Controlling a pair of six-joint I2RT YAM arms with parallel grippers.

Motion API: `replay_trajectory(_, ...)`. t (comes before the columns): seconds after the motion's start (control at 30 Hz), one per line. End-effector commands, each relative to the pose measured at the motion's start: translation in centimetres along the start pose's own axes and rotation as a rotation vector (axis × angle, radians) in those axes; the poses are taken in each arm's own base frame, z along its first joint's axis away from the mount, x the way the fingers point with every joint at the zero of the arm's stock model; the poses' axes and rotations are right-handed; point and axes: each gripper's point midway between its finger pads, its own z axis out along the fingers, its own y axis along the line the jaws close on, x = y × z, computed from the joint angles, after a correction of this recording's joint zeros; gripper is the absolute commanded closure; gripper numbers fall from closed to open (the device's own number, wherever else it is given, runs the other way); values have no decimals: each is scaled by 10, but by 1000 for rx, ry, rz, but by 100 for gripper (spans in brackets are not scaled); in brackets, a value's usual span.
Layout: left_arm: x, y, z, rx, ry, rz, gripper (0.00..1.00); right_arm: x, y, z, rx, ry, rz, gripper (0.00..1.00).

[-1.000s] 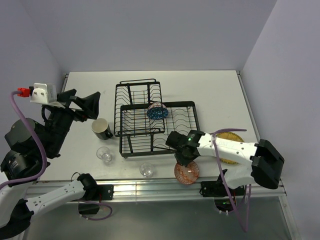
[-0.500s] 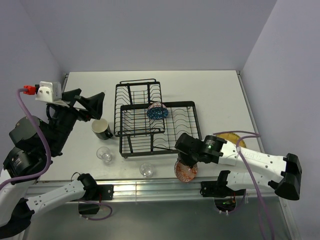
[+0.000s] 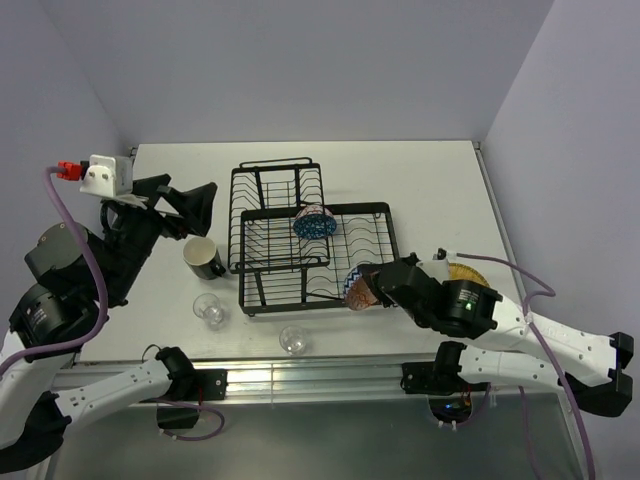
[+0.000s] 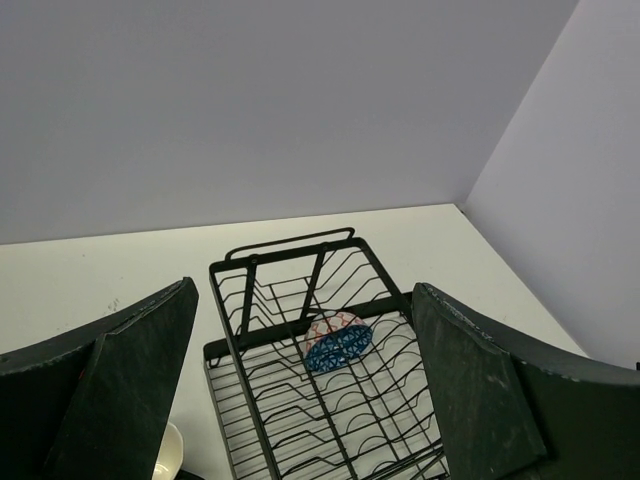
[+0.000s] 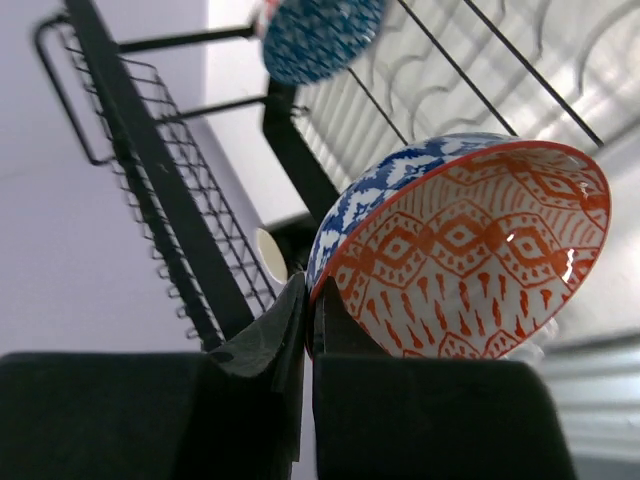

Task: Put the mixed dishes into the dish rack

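Observation:
The empty slots beside the blue bowl (image 3: 314,221) lie below, outward to the left in the top view, so my right gripper will lower that way next and release.
My right gripper (image 3: 372,290) is shut on the rim of the orange-red patterned bowl (image 3: 357,288). It holds the bowl tilted on edge above the front of the black dish rack (image 3: 310,250). The right wrist view shows the jaws (image 5: 310,300) pinching that bowl (image 5: 470,250). The small blue bowl (image 3: 314,221) stands in the rack, and also shows in the left wrist view (image 4: 340,342). My left gripper (image 3: 185,210) is open and empty, raised to the left of the rack. The black mug (image 3: 203,258), two glass cups (image 3: 209,309) (image 3: 293,340) and the yellow plate (image 3: 465,272) are on the table.
The yellow plate is partly hidden by my right arm. The mug and the cups lie left of and in front of the rack. The table's front edge (image 3: 300,365) runs just below the nearer cup. Walls close in the back and both sides.
My right gripper has lifted the orange-red bowl off the table near the front edge, up and back to the rack's front. My left gripper has drifted slightly right.

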Motion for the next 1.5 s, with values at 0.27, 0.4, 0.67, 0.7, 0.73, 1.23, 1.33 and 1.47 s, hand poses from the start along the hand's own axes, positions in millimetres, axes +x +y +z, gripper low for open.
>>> replay_trajectory(0.27,-18,-18,-1,72,22,-34,7,-41,55,65,-314,-235,163,100)
replay_trajectory(0.4,-17,-23,1,92,41,-30,7,-36,88,91,-390,-237,172,100)
replay_trajectory(0.67,-15,-26,-2,111,53,-38,7,-12,109,130,-541,-224,181,100)
replay_trajectory(0.7,-13,-27,-2,113,59,-37,8,-12,110,130,-557,-229,167,100)
replay_trajectory(0.73,-13,-26,-2,110,63,-35,8,-13,114,128,-596,-225,192,100)
replay_trajectory(1.23,-7,-24,-1,105,102,19,7,33,119,152,-739,-170,267,100)
replay_trajectory(1.33,-6,-24,-2,106,105,20,6,36,113,157,-726,-173,253,100)
replay_trajectory(1.47,-3,-22,-3,101,117,24,6,36,98,157,-700,-185,265,100)
